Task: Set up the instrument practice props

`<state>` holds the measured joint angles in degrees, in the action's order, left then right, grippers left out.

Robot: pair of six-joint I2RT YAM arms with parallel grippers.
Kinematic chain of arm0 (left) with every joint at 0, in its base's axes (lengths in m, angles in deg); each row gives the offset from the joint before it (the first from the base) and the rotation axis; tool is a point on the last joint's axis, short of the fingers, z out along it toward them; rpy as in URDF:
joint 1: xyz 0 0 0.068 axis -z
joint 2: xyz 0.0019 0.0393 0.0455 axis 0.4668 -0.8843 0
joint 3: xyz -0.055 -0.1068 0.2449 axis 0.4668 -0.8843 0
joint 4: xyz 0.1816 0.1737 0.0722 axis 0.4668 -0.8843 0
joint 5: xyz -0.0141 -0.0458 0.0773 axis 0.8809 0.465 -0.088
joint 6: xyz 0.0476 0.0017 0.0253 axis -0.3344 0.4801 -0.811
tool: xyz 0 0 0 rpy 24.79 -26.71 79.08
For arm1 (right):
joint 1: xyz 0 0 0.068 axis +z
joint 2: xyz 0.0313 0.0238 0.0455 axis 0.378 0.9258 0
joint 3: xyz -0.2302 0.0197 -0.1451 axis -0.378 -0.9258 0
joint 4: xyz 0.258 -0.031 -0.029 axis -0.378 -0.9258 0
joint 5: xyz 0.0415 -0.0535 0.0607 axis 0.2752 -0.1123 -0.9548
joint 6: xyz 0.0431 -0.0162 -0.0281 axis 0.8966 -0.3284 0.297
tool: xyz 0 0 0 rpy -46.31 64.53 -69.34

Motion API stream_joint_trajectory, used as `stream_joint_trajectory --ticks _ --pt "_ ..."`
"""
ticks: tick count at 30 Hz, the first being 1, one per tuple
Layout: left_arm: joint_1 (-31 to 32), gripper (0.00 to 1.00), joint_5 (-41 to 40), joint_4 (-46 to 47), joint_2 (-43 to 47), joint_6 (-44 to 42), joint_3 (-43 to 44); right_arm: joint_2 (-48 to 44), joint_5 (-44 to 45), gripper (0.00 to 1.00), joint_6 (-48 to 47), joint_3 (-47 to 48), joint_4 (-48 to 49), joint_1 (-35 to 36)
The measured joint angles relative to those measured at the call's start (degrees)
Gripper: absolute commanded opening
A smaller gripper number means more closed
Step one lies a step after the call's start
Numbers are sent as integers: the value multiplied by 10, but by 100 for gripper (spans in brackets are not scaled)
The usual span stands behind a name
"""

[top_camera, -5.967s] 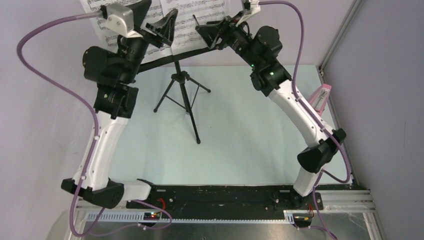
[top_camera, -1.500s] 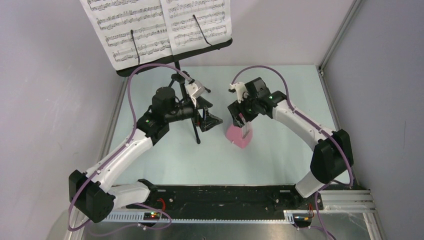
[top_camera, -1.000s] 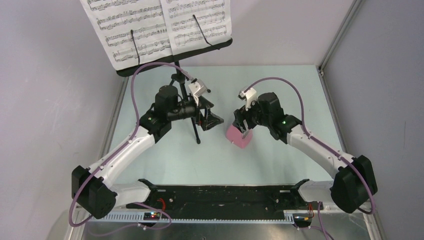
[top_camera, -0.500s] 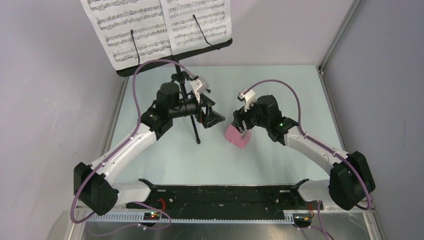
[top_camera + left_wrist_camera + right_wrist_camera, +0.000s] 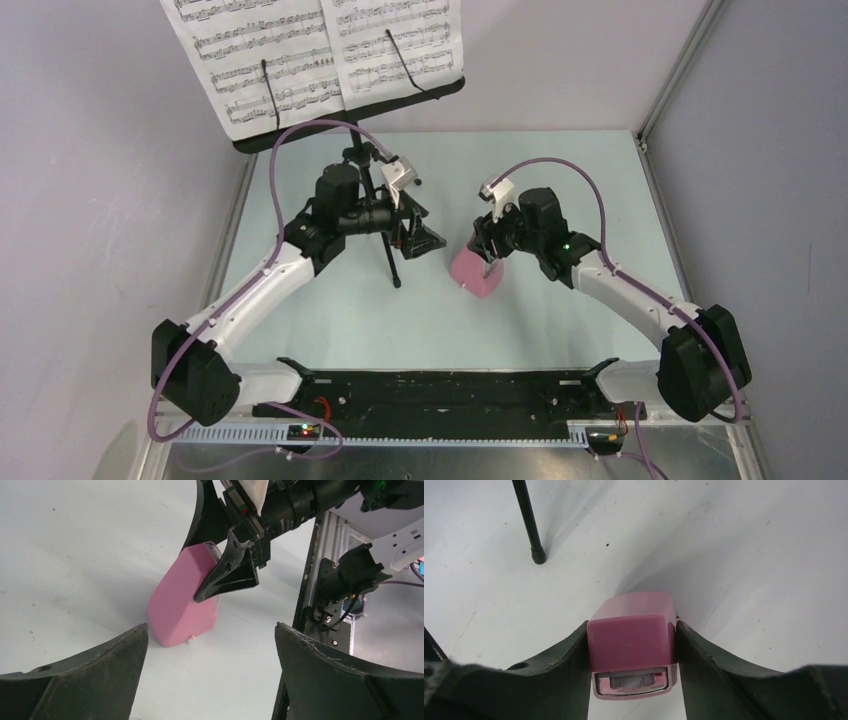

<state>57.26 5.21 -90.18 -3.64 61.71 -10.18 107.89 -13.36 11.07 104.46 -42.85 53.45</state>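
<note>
I will next move my left gripper rightward in the top view, around the metronome's wider lower body, as my right gripper covers its narrow upper part.
The pink metronome point(image 5: 472, 271) is held tilted above the pale table point(image 5: 520, 320), mid-table. My right gripper point(image 5: 485, 253) is shut on its narrow upper part; the right wrist view shows both fingers pressed against its sides point(image 5: 631, 645). My left gripper point(image 5: 422, 240) is open and empty, just left of the metronome, which shows ahead of it in the left wrist view point(image 5: 182, 605). The black tripod music stand point(image 5: 362, 180) stands at the back with white sheet-music pages point(image 5: 320, 55) on its desk.
A stand leg with a rubber foot point(image 5: 538, 556) lies close to the left of the metronome. Grey walls close in the left and back; an aluminium frame post point(image 5: 680, 70) runs along the right. A black base rail point(image 5: 450, 395) spans the near edge.
Both arms came down from the music stand to mid-table. The metronome, earlier at the right edge, now sits mid-table in my right gripper. In the last second my right gripper closed on the metronome.
</note>
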Motion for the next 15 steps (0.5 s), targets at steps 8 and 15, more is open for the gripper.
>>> stream_joint_trajectory --ticks 8,15 --pt "29 99 -86 -14 -6 -27 -6 -1 58 13 41 30 -57 8" --pt "90 100 -184 54 -47 -33 -43 -6 100 0 137 85 -114 19"
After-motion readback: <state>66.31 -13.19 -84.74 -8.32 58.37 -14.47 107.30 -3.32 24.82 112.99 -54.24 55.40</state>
